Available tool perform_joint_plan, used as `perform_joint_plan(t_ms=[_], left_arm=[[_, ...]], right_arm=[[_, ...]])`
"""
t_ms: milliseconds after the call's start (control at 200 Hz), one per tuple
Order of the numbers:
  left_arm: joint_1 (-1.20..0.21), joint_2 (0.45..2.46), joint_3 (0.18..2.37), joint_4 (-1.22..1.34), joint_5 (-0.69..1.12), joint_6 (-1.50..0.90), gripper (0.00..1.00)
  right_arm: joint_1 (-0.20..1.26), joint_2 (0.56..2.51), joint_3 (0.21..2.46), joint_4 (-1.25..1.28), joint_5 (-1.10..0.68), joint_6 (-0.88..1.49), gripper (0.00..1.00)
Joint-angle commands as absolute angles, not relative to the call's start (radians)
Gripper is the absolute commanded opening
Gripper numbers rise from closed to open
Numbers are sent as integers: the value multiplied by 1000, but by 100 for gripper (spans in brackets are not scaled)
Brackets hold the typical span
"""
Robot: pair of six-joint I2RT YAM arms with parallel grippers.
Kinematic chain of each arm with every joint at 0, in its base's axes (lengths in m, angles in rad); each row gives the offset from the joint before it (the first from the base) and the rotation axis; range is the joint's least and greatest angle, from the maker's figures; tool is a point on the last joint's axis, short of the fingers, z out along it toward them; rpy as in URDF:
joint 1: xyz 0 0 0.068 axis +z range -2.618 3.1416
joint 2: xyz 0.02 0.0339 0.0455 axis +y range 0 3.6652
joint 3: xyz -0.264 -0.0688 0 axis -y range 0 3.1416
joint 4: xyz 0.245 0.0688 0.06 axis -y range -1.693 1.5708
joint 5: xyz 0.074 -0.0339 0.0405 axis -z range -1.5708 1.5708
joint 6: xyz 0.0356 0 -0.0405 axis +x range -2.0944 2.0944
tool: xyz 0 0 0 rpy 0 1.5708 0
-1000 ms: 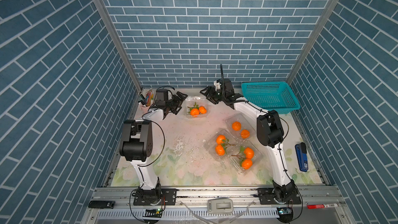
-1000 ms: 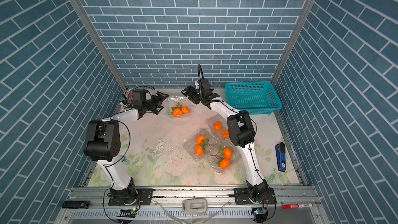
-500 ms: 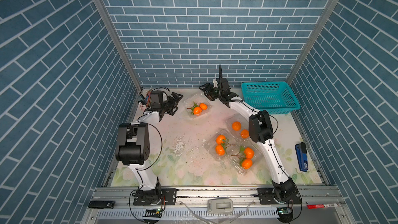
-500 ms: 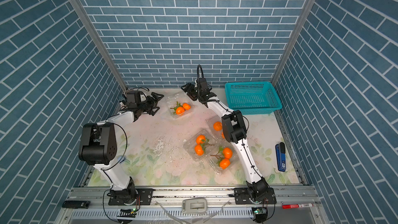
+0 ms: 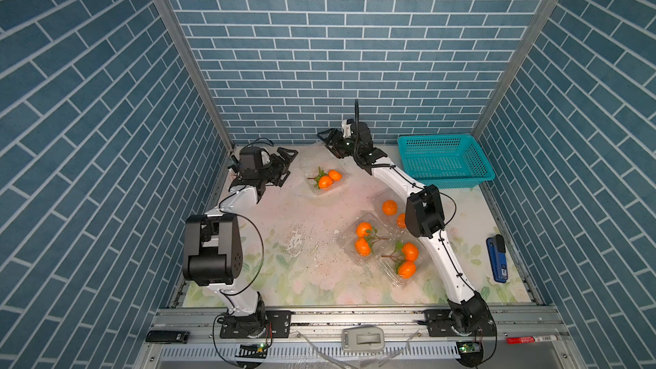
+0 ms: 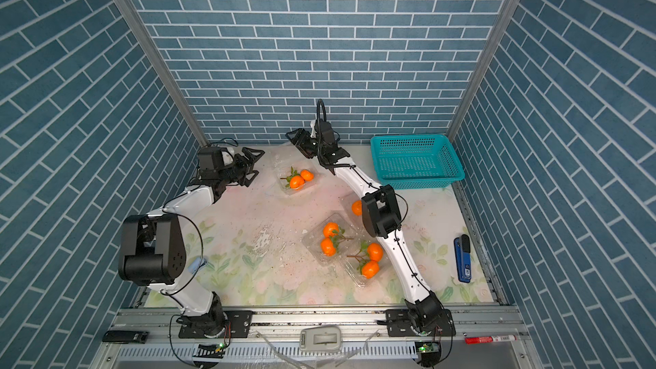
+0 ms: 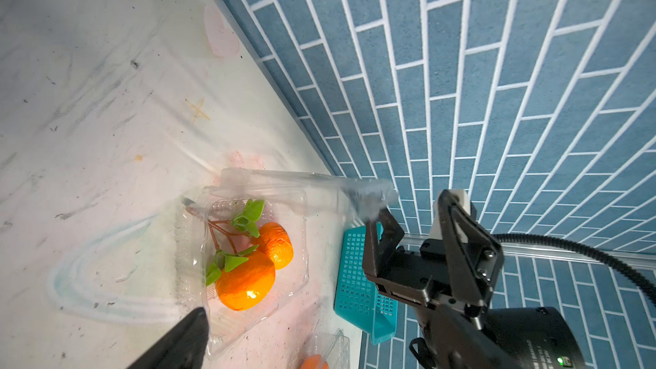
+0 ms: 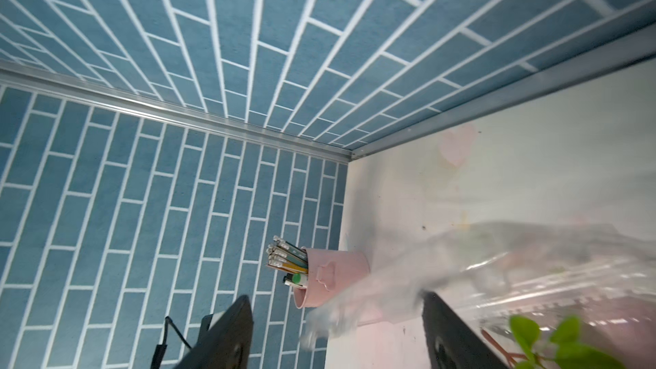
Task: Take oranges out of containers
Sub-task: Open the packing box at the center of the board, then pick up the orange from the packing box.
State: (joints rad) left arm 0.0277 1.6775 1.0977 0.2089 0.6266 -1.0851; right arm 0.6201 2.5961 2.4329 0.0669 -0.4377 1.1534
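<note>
My right gripper is to go back and down and tip downward onto the far container's farther orange (image 5: pixel 334 175). The orange lies below and back from my right gripper, and the raised lid leaves it uncovered.
The far container (image 5: pixel 308 190) stands with its clear lid (image 7: pixel 284 186) swung up and blurred. Two oranges (image 5: pixel 325 182) on a leafy twig lie in its base, also seen in the left wrist view (image 7: pixel 245 283). My right gripper (image 5: pixel 328 141) hangs open by the back wall, the lid's free edge (image 8: pixel 497 253) lying against one finger (image 8: pixel 451 335). To the left of this container my left gripper (image 5: pixel 288 165) is open and holds nothing. Three more containers with oranges (image 5: pixel 364 229) lie nearer the front (image 5: pixel 406 269); my right arm partly hides one (image 5: pixel 389 207).
A teal basket (image 5: pixel 445 163) stands at the back right. A blue stapler (image 5: pixel 497 259) lies at the right edge. A pink pen cup (image 8: pixel 330 278) stands in the back left corner. The back wall is close behind my right gripper.
My right gripper has moved left and back towards the wall, and the far container's lid has come up with it. The left arm has drawn back a little to the left.
</note>
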Motion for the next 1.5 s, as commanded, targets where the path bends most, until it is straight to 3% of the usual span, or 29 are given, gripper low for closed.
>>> perform_joint_plan(t_ms=[0, 250, 500, 740, 1495], left_arm=[[23, 1666, 1073, 233, 642, -1082, 99], [-1, 1707, 1096, 241, 638, -1088, 99], [-27, 1742, 1118, 244, 625, -1094, 99], [-63, 1809, 1130, 252, 611, -1092, 99], [-72, 1972, 1271, 83, 554, -946, 99]], right_arm=[[624, 2668, 2455, 106, -440, 1104, 75], [623, 2710, 2643, -129, -468, 966, 77], [620, 2500, 2448, -439, -385, 686, 75], [638, 2453, 2353, -668, -245, 492, 62], [680, 2668, 2557, -783, -65, 368, 56]])
